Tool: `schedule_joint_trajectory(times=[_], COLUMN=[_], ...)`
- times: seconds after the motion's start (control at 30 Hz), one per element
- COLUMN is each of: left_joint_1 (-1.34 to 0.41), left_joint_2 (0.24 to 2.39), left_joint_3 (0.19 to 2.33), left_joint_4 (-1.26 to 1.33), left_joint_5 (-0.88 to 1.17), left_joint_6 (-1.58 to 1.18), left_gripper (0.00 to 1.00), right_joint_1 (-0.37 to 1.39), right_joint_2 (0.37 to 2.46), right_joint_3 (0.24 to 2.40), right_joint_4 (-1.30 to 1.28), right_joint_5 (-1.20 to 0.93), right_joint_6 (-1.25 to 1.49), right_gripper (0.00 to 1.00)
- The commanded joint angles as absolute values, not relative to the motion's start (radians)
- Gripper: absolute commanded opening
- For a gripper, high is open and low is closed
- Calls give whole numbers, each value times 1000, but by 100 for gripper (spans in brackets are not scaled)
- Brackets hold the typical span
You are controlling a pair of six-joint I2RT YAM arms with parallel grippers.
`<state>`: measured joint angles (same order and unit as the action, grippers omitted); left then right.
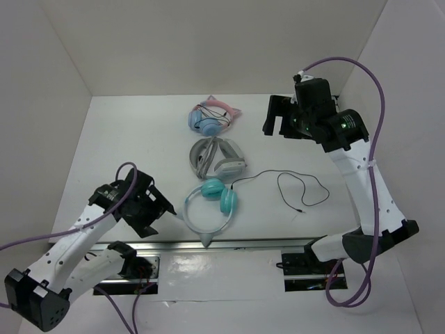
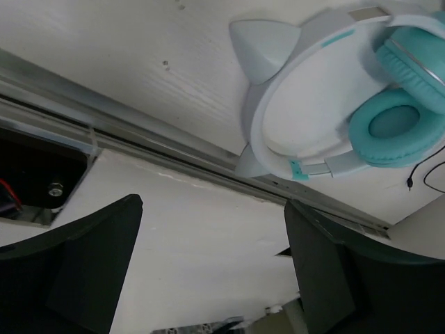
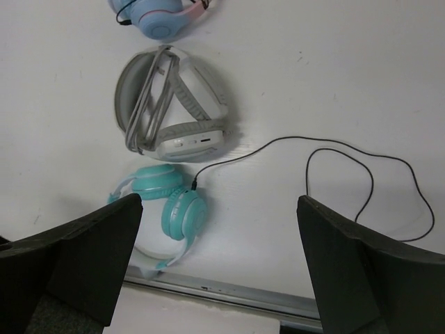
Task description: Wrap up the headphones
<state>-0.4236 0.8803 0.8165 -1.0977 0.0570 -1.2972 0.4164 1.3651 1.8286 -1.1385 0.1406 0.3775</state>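
My left gripper is above the headband [image 2: 278, 104] between the cat ears, which is below on the right in the top view, so next I will lower the gripper to that side, onto that part of the headband.
The teal headphones [image 1: 211, 204] lie flat near the table's front edge, ear cups folded together and the pale cat-ear headband toward the rail. Their thin black cable [image 1: 300, 186] runs from the right cup and loops loosely to the right. My left gripper [image 1: 157, 209] is open and empty, just left of the headband; its view shows the headband [image 2: 278, 104] and a teal cup [image 2: 393, 125]. My right gripper [image 1: 277, 115] is open and empty, high above the far right of the table; its view shows the headphones [image 3: 172, 206] and the cable [image 3: 361, 167] below.
A grey-and-white pair [image 1: 217, 158] lies just behind the teal one, and a pink-banded blue pair [image 1: 208, 117] further back. A metal rail [image 1: 229, 245] runs along the front edge. White walls enclose the table on the left, back and right.
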Motion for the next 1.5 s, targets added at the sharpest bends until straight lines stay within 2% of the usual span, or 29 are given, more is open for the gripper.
schedule_joint_trajectory(times=[0.0, 0.17, 0.3, 0.57, 0.7, 1.0, 1.07, 1.17, 1.23, 1.27, 1.3, 1.4, 1.47], left_joint_1=[-452, -603, -768, -782, -791, -827, -847, -870, -870, -870, -870, -870, -870], left_joint_2=[848, 978, 1129, 1305, 1399, 1494, 1494, 1494, 1519, 1519, 1519, 1519, 1477], left_joint_3=[747, 716, 794, 802, 824, 796, 796, 749, 707, 692, 678, 669, 680], left_joint_4=[-946, -873, -844, -816, -796, -749, -758, -758, -747, -727, -727, -750, -775], left_joint_5=[147, 129, 61, -46, -75, -66, -66, -84, -74, -54, -34, -43, -57], left_joint_6=[-1479, -1615, -1706, -1717, -1717, -1707, -1707, -1720, -1733, -1733, -1743, -1743, -1743], left_gripper=[95, 98, 99, 99, 92, 63, 60, 59, 50, 41, 19, 16, 8], right_joint_1=[429, 468, 491, 491, 491, 482, 472, 463, 445, 445, 445, 445, 445], right_joint_2=[1379, 1417, 1417, 1385, 1385, 1385, 1385, 1376, 1367, 1367, 1367, 1358, 1358], right_joint_3=[1813, 1824, 1804, 1782, 1810, 1847, 1858, 1846, 1836, 1836, 1836, 1836, 1845], right_joint_4=[-1025, -993, -969, -948, -980, -1003, -1003, -994, -982, -982, -973, -973, -973], right_joint_5=[63, 52, 66, 66, 66, 44, 34, 6, -24, -25, -35, -44, -44], right_joint_6=[391, 402, 402, 411, 400, 382, 382, 382, 391, 391, 402, 402, 413], right_gripper=[100, 100, 100, 100, 100, 100, 100, 100, 100, 100, 100, 100, 100])
